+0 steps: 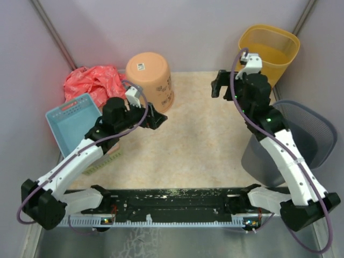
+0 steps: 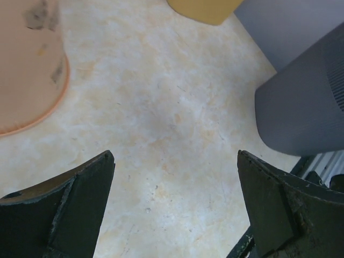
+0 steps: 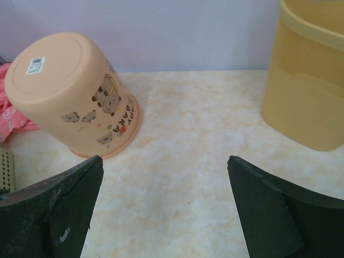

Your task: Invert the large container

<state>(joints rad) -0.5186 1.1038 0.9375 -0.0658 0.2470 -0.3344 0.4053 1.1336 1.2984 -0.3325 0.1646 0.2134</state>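
Note:
The robot's right gripper will next move back and to the right in the top view, onto the grey mesh bin's rim [image 1: 278,103], because this bin stands with its opening up.
The large container is the grey mesh bin; there is also a peach plastic bucket [image 1: 150,78] with cartoon prints. It stands at the back left with its mouth down on the table and its labelled bottom up. It also shows in the right wrist view [image 3: 70,91] and at the left edge of the left wrist view [image 2: 27,70]. My left gripper [image 1: 156,115] is open and empty just in front of and to the right of the bucket, apart from it [image 2: 175,155]. My right gripper [image 1: 220,85] is open and empty at the back right, facing the bucket across bare table [image 3: 164,158].
A yellow bin [image 1: 269,51] stands in the back right corner. A grey mesh bin [image 1: 293,140] stands at the right beside my right arm. A blue basket [image 1: 72,121] and a red plastic bag [image 1: 91,80] lie at the left, by the bucket.

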